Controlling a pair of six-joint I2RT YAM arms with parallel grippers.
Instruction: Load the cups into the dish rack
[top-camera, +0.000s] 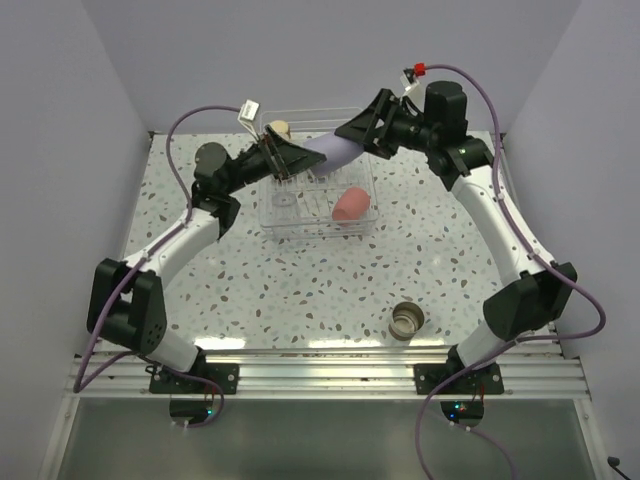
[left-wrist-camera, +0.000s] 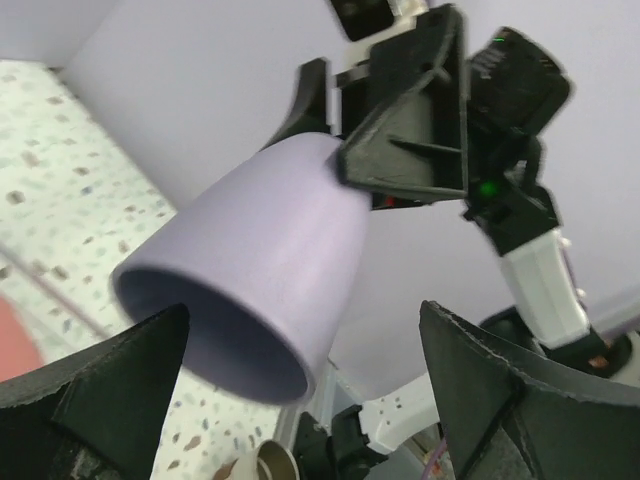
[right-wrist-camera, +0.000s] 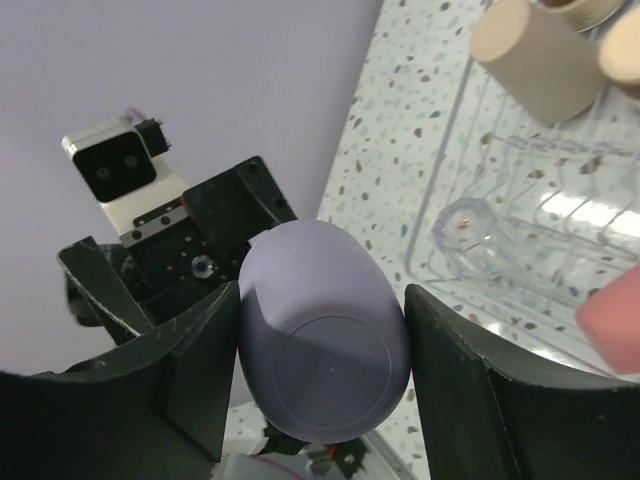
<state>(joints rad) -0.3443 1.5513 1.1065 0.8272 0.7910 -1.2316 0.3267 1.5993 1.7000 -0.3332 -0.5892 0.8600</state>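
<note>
I should move my right gripper to the left in the top view and down next to release, because the gap (right-wrist-camera: 545, 290) beside the coral-red cup (top-camera: 350, 205) is lower on that side.
My right gripper (top-camera: 362, 132) is shut on the base of the lavender cup (top-camera: 333, 151) and holds it tilted above the back of the dish rack (top-camera: 272, 222). In the right wrist view its fingers (right-wrist-camera: 185, 375) press both sides of the lavender cup (right-wrist-camera: 325, 345). My left gripper (top-camera: 292, 157) is open, its jaws wide apart just by the cup's mouth (left-wrist-camera: 215, 320), not touching it. A coral-red cup (top-camera: 350, 205) and a clear glass (top-camera: 287, 200) lie in the rack. A beige cup (top-camera: 278, 130) sits at the rack's back left.
A tan brown-rimmed cup (top-camera: 407, 320) stands on the speckled table near the front right, by the right arm's base. Grey walls close in the back and both sides. Both arms reach over the rack.
</note>
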